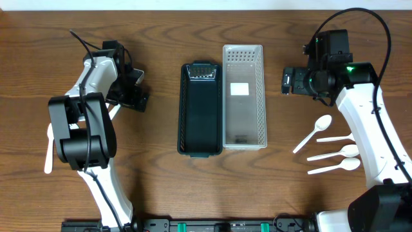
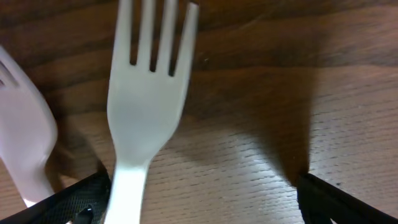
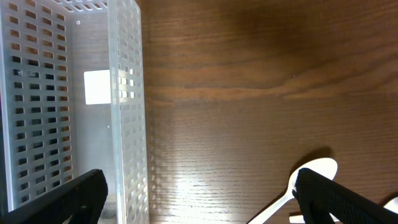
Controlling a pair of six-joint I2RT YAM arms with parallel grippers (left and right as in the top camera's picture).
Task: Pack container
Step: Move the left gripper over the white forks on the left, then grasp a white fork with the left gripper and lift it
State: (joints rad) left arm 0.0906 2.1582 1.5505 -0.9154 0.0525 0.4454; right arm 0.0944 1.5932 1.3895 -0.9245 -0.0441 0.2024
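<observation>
My left gripper stays low in place next and brings its open fingers together on the fork's handle near the head, since it already lies between them.
A dark green tray and a white perforated basket stand side by side mid-table, both empty apart from a white label in the basket. My left gripper is low over the table at the left. In the left wrist view it is open, and a white plastic fork lies between the fingers, close to the left one. My right gripper is open and empty, just right of the basket. Several white spoons lie at the right; one shows in the right wrist view.
A second white utensil lies just left of the fork. Another white utensil lies near the table's left edge, beside the left arm's base. The spoons lie between the basket and the right arm.
</observation>
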